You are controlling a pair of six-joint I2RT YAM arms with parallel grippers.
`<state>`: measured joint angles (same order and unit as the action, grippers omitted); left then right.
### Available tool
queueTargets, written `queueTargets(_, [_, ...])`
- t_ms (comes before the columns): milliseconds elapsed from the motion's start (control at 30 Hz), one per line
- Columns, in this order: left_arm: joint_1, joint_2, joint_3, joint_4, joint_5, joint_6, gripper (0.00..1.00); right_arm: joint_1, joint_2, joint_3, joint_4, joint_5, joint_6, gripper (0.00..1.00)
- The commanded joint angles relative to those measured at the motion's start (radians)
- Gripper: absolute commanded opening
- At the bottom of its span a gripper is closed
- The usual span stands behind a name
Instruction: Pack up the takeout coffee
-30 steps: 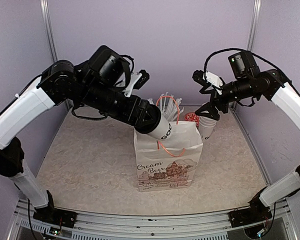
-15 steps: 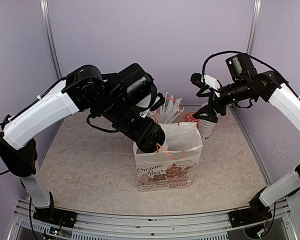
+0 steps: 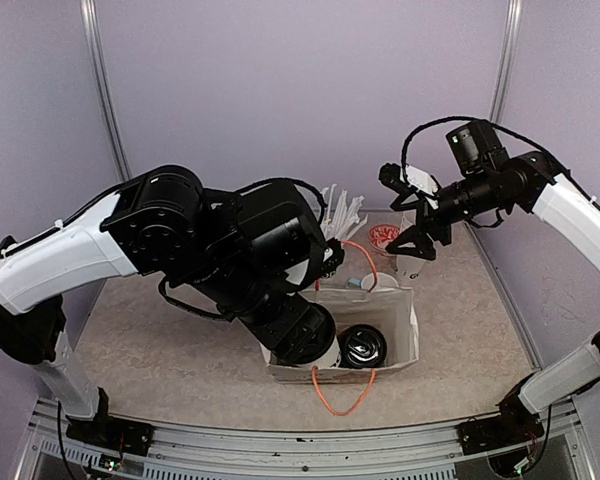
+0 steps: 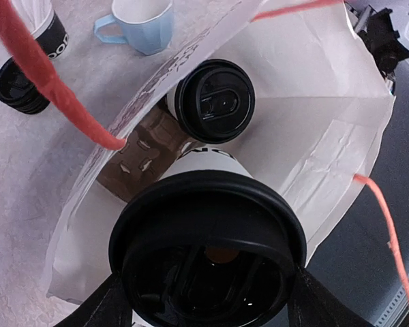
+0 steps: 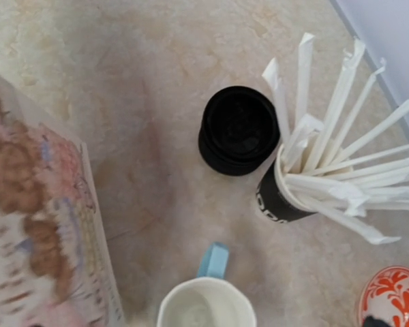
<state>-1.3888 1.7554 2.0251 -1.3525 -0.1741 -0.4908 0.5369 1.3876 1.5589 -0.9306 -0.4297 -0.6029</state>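
The cup in my left gripper goes deeper down into the bag next, and my left gripper releases it onto the brown cardboard piece (image 4: pixel 146 160), since that lies bare beside the second cup.
My left gripper (image 3: pixel 305 340) is shut on a takeout coffee cup (image 3: pixel 328 352) and holds it inside the white paper bag (image 3: pixel 398 312). In the left wrist view its black lid (image 4: pixel 208 262) fills the foreground, with a dark finger on each side. A second lidded cup (image 3: pixel 362 346) sits deeper in the bag; its lid (image 4: pixel 215 101) also shows in the left wrist view, beside a brown cardboard piece (image 4: pixel 146 160). The bag leans over with its mouth facing the front. My right gripper (image 3: pixel 418 240) hovers open and empty behind the bag's right corner.
A light-blue mug (image 5: pixel 204 306) stands behind the bag. Near it are a stack of black lids (image 5: pixel 238 129), a black cup of wrapped straws (image 5: pixel 286 197) and a red-patterned item (image 5: pixel 392 296). The bag's orange handle (image 3: pixel 342 400) hangs over the front.
My left arm swung down and lowered the cup into the bag. The bag tipped from upright so its mouth now faces the front. My right gripper barely moved.
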Motion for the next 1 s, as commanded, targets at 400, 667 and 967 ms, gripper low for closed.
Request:
queueTargets(400, [-0.258,0.091,0.100,-0.013,-0.330,0.023,0.48,-0.006,-0.015,-0.028,-0.015,-0.073,0.005,0.99])
queueTargets(667, [-0.286,0.064,0.036,-0.014,-0.403,0.041,0.45,-0.006,-0.009,-0.071,0.000,-0.098,0.015,0.99])
queueTargets(967, [-0.278,-0.021,-0.145,-0.014,-0.431,-0.032,0.44,-0.005,0.014,-0.104,0.022,-0.108,0.014,0.99])
